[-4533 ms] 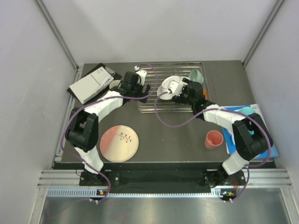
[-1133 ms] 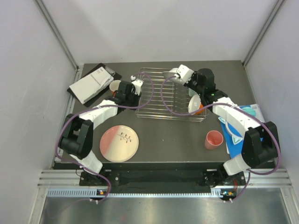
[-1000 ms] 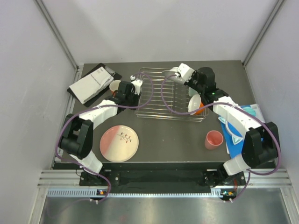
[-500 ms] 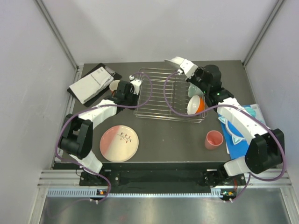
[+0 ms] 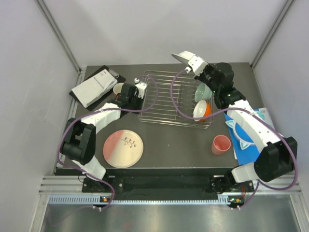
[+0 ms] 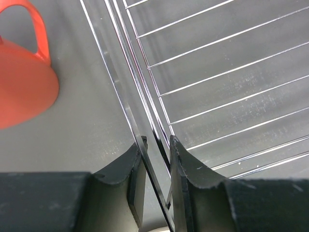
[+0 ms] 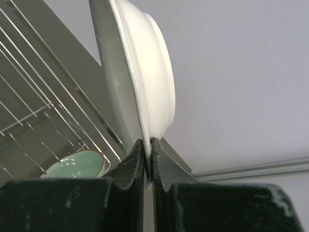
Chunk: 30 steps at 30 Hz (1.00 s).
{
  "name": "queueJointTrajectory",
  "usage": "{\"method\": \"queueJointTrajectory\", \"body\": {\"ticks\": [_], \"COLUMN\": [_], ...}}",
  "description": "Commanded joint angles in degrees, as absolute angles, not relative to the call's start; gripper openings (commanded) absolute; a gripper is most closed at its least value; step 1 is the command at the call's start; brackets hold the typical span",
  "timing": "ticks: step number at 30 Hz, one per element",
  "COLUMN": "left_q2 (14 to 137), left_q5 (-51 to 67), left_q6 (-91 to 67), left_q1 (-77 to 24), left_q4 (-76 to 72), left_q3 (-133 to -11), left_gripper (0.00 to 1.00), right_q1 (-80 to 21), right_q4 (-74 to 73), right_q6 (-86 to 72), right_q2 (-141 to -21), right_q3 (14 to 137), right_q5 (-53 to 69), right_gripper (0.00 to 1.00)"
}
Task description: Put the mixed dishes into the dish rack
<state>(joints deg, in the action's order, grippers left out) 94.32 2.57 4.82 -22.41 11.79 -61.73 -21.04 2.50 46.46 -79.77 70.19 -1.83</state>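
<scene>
Next, my right gripper brings the white plate (image 5: 182, 57) down on edge into the back of the dish rack, since the wires there stand empty beside the mint bowl.
My right gripper (image 5: 193, 62) (image 7: 148, 142) is shut on the rim of the white plate (image 5: 182, 57) (image 7: 145, 63), which it holds on edge in the air over the back of the dish rack (image 5: 166, 104) (image 6: 231, 68). My left gripper (image 5: 138, 90) (image 6: 157, 142) pinches the rack's left rim wire. The orange mug (image 5: 118, 88) (image 6: 24, 82) stands just left of the rack. Inside the rack at the right lie the mint bowl (image 5: 203, 91) (image 7: 72, 164) and an orange vessel (image 5: 202, 110) with a white inside. The pink-and-cream plate (image 5: 123, 148) and the salmon cup (image 5: 221, 144) rest on the table in front.
A black-and-white booklet (image 5: 94, 86) lies at the back left, close to the mug. A blue mat (image 5: 251, 140) with turquoise items covers the right edge, beside the cup. Grey walls close in the table at the back and both sides.
My right gripper has carried the white plate up and toward the back right, uncovering the mint bowl and the orange vessel. The left gripper has moved down and closed on the rack's rim, and the rack has turned a little.
</scene>
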Motion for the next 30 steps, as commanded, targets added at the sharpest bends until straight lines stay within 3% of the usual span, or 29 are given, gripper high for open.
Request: {"method": "queueJointTrajectory", "body": {"ticks": [1, 10, 30], "left_q2": [93.7, 95.8, 95.4], "left_q5": [4.7, 5.4, 6.0], "left_q6": [15.0, 22.2, 20.3], "left_q1": [-21.7, -19.8, -18.8], "left_q4": [16.6, 17.8, 18.2], "left_q3": [-62.2, -61.5, -60.6], "left_gripper": [0.13, 0.09, 0.05], "right_q1": [-20.7, -20.0, -17.8], "right_q4": [11.4, 9.0, 6.9], "right_q6": [48.8, 48.7, 46.6], "right_q2": [-77.3, -78.3, -83.1], "right_q3": [73.5, 72.5, 68.1], "right_q5": [1.6, 3.6, 3.4], "right_gripper": [0.00, 0.00, 0.00]}}
